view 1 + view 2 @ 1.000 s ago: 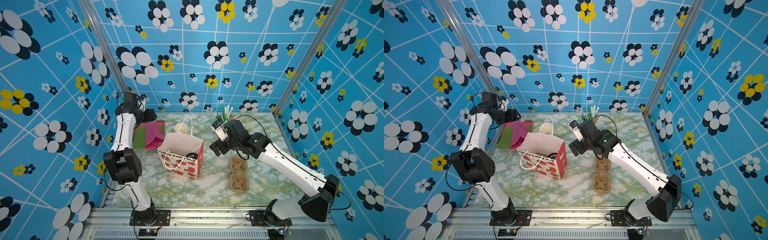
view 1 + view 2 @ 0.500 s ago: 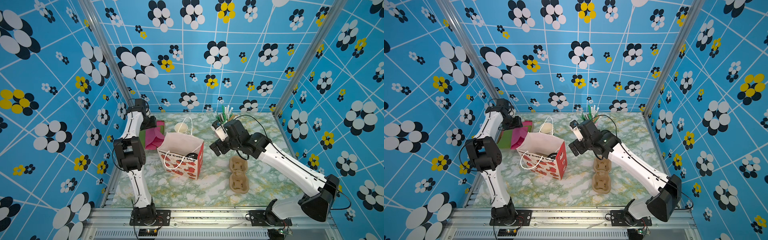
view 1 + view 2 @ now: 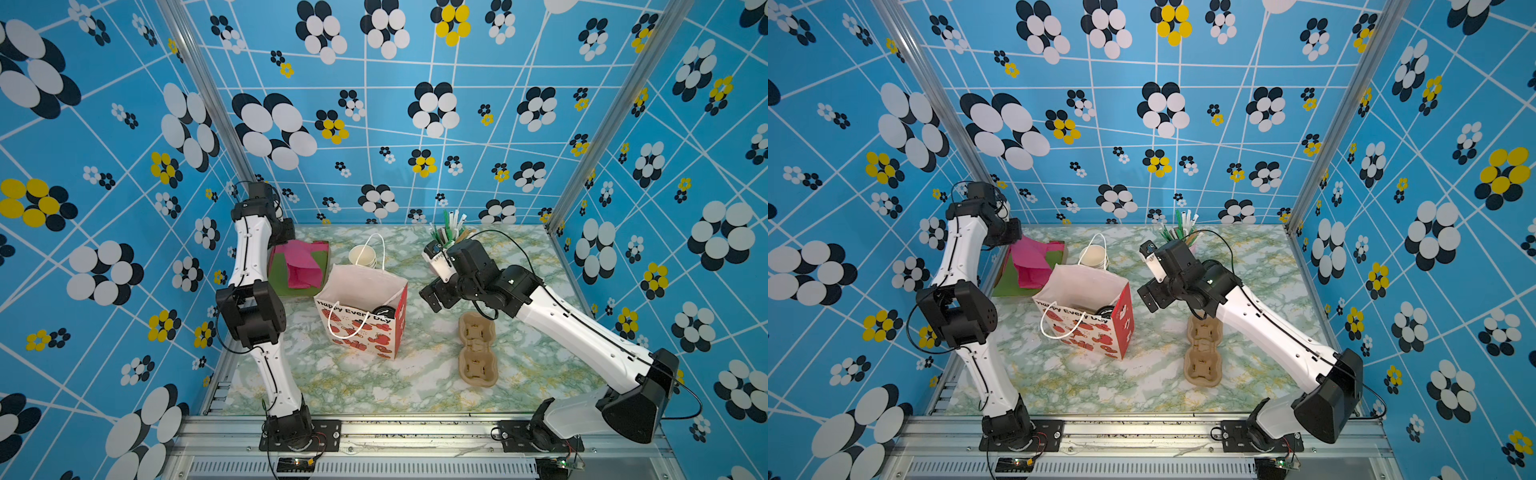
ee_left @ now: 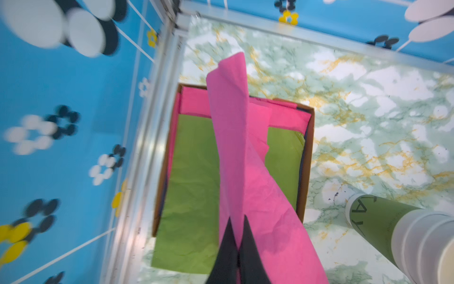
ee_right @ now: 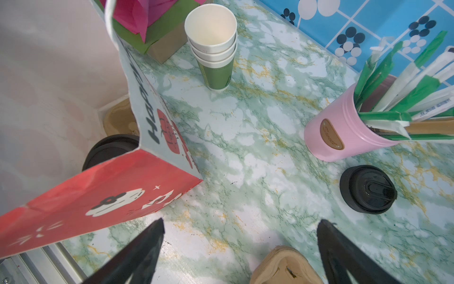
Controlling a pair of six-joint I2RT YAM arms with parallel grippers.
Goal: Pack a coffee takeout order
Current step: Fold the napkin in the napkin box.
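The brown box is below my left gripper, so the gripper needs to move down next toward the box's side by the cups and let go of the pink napkin's edge there.
My left gripper (image 4: 237,221) is shut on a pink napkin (image 4: 235,137) and holds one end of it up above a brown box (image 4: 308,157) of green and pink sheets at the back left. In both top views the napkin (image 3: 301,266) (image 3: 1032,262) drapes over that box. The red and white gift bag (image 3: 361,316) stands open mid-table, and the black lid (image 5: 110,150) of a cup shows inside it with brown pulp (image 5: 118,118) beside it. My right gripper (image 5: 242,222) hangs open and empty to the right of the bag, above the marble top.
A brown pulp cup holder (image 3: 478,349) lies on the table under my right arm. A stack of lidless cups (image 5: 213,49) stands behind the bag. A pink tumbler (image 5: 326,132) of wrapped straws and a lone black lid (image 5: 367,189) sit at the back right.
My left gripper has shut on the pink napkin and lifted its end off the box, and the left arm's elbow has swung. The right arm has not moved.
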